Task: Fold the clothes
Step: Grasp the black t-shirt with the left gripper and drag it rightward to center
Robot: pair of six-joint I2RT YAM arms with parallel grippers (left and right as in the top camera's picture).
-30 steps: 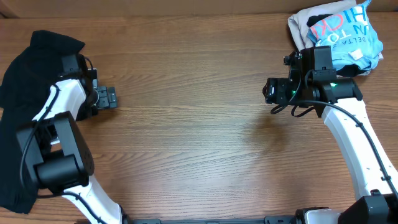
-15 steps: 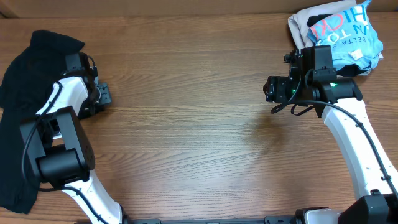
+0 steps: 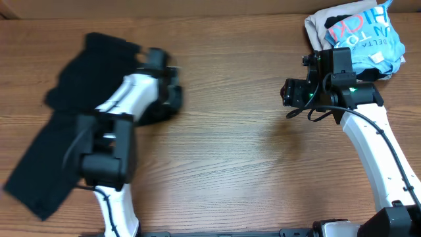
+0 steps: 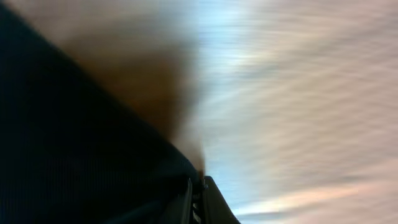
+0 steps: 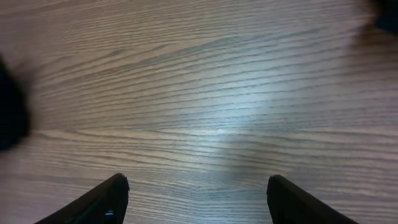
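Observation:
The left gripper drags toward the right in the overhead view over the bare middle wood next and releases the fabric, with the shirt [image 3: 82, 79] off to one side.
The clothes, a black shirt [image 3: 82, 79], lie blurred across the left part of the wooden table [image 3: 237, 164], from the back down to the front left. My left gripper [image 3: 172, 99] is at the shirt's right edge and shut on the fabric. In the left wrist view the shut jaws [image 4: 199, 186] pinch the black cloth [image 4: 74, 137], and everything there is smeared by motion. My right gripper [image 3: 287, 92] hovers over bare wood at the right, apart from the shirt. Its jaws [image 5: 198, 186] stand open with nothing between them.
A heap of other garments sits at the back right corner: a light blue and white one with lettering [image 3: 368, 33] over a beige one [image 3: 319, 29], just behind my right arm. A dark blur [image 5: 9, 118] shows at the left edge of the right wrist view.
My left gripper closed on the black shirt and swept right toward the table's middle, dragging the shirt along. The right arm stayed put, its jaws slightly narrower.

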